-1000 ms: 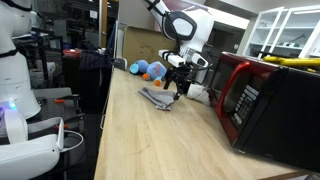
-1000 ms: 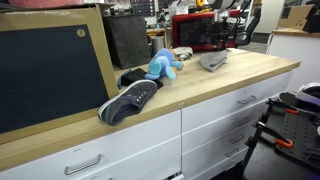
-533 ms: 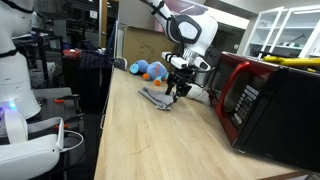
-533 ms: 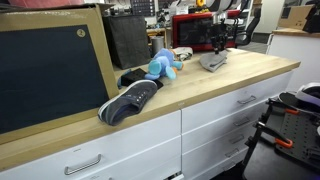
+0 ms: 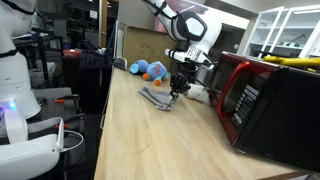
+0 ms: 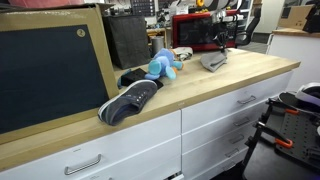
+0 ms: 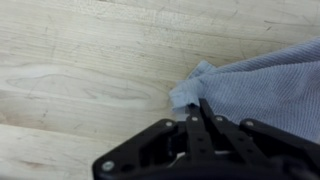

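The gripper next needs to lift the corner of the cloth it holds toward the blue plush toy, then lower it and let it go on the counter [image 6: 190, 64] beside the toy, because the cloth lies crumpled.
A grey-blue cloth [image 7: 262, 85] lies crumpled on the wooden counter [image 7: 80, 70]. In the wrist view my gripper [image 7: 202, 106] has its two fingers pressed together on the cloth's bunched corner, which pokes out just past the tips. In both exterior views the gripper [image 5: 178, 90] [image 6: 222, 49] reaches down onto the cloth [image 5: 154, 97] [image 6: 212, 62], close to the microwave. The cloth still lies on the wood.
A red and black microwave [image 5: 255, 100] [image 6: 195, 32] stands right beside the cloth. A blue plush toy [image 5: 150, 70] [image 6: 162, 66] lies further along the counter, and a dark shoe [image 6: 130, 100] beyond it. A white robot body [image 5: 20, 100] stands off the counter's edge.
The fingers have gone from wide open to shut on the cloth's corner. The arm has dropped slightly towards the cloth.
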{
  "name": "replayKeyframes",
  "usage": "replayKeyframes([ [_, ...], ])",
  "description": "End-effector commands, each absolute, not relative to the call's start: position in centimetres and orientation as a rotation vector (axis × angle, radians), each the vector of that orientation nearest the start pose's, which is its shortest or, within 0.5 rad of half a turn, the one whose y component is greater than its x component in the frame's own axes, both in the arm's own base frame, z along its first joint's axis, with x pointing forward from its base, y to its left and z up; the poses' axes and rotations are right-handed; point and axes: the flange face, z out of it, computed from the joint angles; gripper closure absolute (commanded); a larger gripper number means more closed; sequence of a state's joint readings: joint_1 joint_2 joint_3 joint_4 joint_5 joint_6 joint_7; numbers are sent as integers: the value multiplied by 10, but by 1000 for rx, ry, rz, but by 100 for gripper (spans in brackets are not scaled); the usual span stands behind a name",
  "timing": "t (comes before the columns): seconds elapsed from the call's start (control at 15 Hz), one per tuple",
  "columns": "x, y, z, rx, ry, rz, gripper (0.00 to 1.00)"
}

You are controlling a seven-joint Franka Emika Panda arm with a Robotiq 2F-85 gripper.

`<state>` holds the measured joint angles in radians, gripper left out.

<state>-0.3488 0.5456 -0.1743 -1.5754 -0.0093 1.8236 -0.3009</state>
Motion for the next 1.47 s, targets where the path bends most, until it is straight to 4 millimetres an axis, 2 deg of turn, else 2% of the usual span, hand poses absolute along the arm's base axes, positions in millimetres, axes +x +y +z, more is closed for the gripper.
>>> replayKeyframes([
  [0.0,582,-319,316,-3074,354,536,100],
  [0.2,584,-310,330,-3047,337,522,100],
  [0.6,583,-279,368,-2984,284,486,100],
  [0.93,573,-249,397,-2929,244,544,100],
  [1.4,556,-202,422,-2863,150,617,100],
])
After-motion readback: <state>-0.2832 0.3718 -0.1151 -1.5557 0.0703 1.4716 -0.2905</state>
